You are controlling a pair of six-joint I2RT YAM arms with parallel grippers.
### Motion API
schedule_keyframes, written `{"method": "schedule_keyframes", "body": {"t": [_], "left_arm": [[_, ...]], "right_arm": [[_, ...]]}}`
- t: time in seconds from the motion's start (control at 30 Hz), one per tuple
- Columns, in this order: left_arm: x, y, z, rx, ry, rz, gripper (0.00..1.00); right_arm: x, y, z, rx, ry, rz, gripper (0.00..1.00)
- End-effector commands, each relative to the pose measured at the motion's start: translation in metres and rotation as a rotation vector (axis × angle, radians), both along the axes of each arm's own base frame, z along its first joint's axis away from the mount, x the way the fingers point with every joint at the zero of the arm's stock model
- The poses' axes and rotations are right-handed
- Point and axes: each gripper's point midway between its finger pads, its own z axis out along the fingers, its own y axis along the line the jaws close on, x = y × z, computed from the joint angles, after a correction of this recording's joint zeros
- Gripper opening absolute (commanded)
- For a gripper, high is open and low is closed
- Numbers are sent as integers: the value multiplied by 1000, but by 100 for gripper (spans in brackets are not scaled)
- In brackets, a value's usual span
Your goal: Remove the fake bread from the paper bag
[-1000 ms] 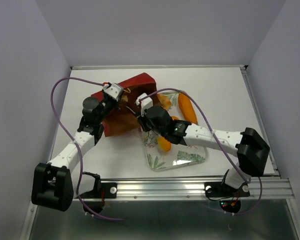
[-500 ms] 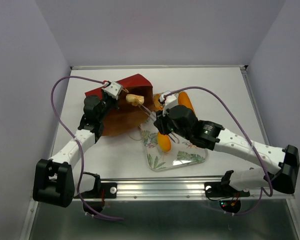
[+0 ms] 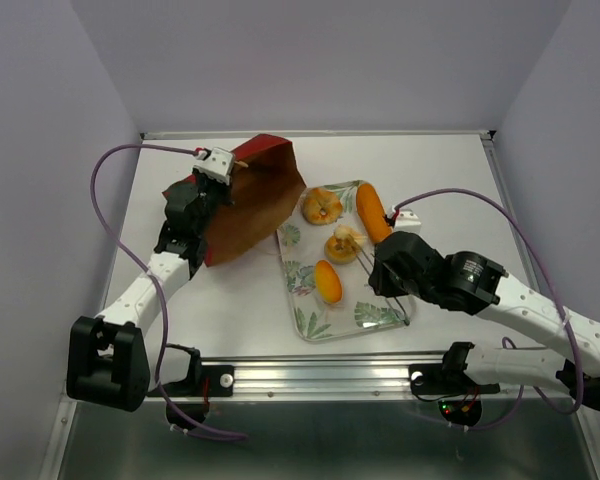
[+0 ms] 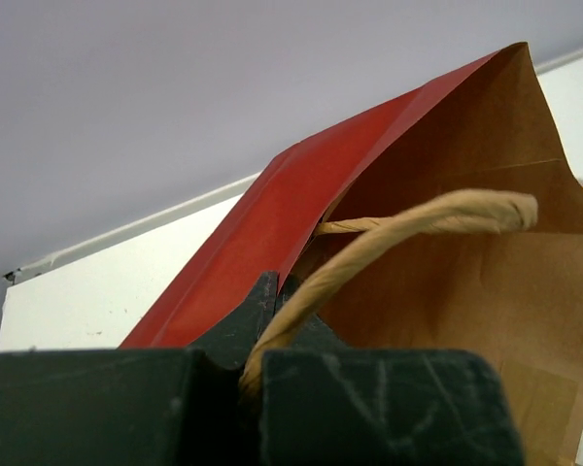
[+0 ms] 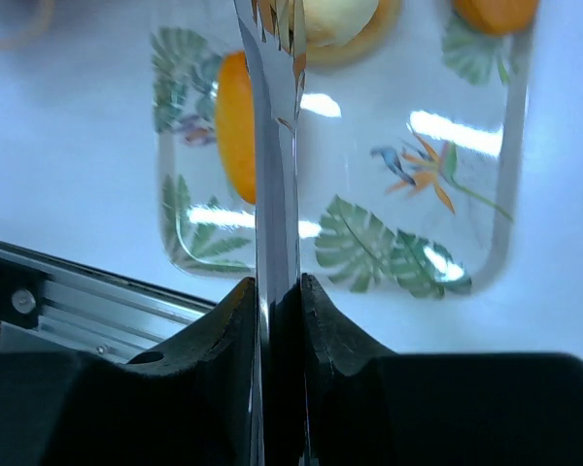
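Note:
The spot on the tray's near part beside the oval roll is bare. My right gripper will move back and down next to bring the pale bun there.
The dark red paper bag is tipped up at the back left, its brown inside facing the tray. My left gripper is shut on its rim and twine handle. Several pieces of fake bread lie on the leaf-patterned tray: a round bun, a long loaf and an oval roll. My right gripper is shut on metal tongs. The tong tips hold a pale bun over the tray's middle.
A metal rail runs along the near table edge, below the tray. Purple cables loop above both arms. White walls close in the back and both sides of the table.
My right arm has pulled back from the bag's mouth toward the near right, carrying the pale bun in the tongs over the tray. My left gripper has lifted the bag's rim higher.

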Motion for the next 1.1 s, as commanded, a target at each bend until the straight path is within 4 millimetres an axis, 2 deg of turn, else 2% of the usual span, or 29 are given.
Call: {"method": "schedule_keyframes", "body": {"t": [0.0,0.03,0.07,0.17,0.2,0.3,0.43,0.53,0.9,1.07], "left_arm": [[9,13,53,-107,-97,89,0],[11,15,65,-132,-109,106,0],[14,18,63,-170,-72,138,0],[19,19,75,-232,-26,163,0],[21,28,77,-256,-16,219,0],[22,32,84,-332,34,262,0],[22,40,88,-421,67,330,0],[21,44,80,-470,99,371,0],[25,60,41,-538,175,493,0],[29,77,29,-599,204,553,0]], "right_arm": [[-19,-34,-19,-64,144,-161,6],[-23,-35,-23,-58,171,-170,7],[-28,-39,-27,-64,196,-185,8],[-38,-40,-32,-55,244,-176,13],[-40,-39,-33,-49,255,-173,15],[-43,-39,-34,-30,274,-179,25],[-44,-37,-37,-31,287,-172,31],[-45,-34,-40,-39,303,-167,38],[-40,-18,-34,-38,301,-112,49],[-26,-14,-20,-39,245,-130,48]]}}
